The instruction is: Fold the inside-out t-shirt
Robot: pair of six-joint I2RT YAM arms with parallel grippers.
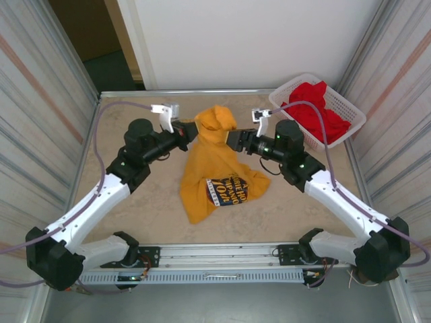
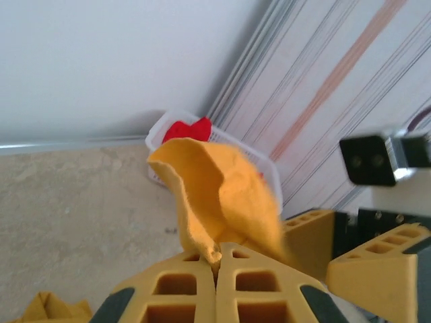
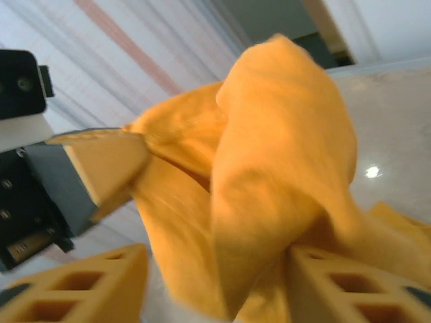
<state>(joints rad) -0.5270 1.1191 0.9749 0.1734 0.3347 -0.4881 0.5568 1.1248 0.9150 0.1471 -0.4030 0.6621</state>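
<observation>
I should lift my left gripper outward and up toward the table's far edge next, because cloth still trails below. Then I should release the hem.
The inside-out t-shirt (image 1: pixel 214 161) is mustard yellow with a dark blue and white print (image 1: pixel 227 190). Its top is lifted off the table between the two arms, and its lower part trails on the surface. My left gripper (image 1: pixel 189 132) is shut on a fold of the shirt (image 2: pixel 222 195), the cloth pinched at the fingertips of the left gripper (image 2: pixel 217 259). My right gripper (image 1: pixel 233 140) faces it from the other side. In the right wrist view the right gripper (image 3: pixel 217 264) stands open with bunched yellow cloth (image 3: pixel 283 155) hanging between its spread fingers.
A white basket (image 1: pixel 345 108) holding a red garment (image 1: pixel 316 108) stands at the back right corner, close behind the right arm. The basket (image 2: pixel 159 134) also sits beyond the raised cloth. Striped walls close in the table (image 1: pixel 135 202) on both sides.
</observation>
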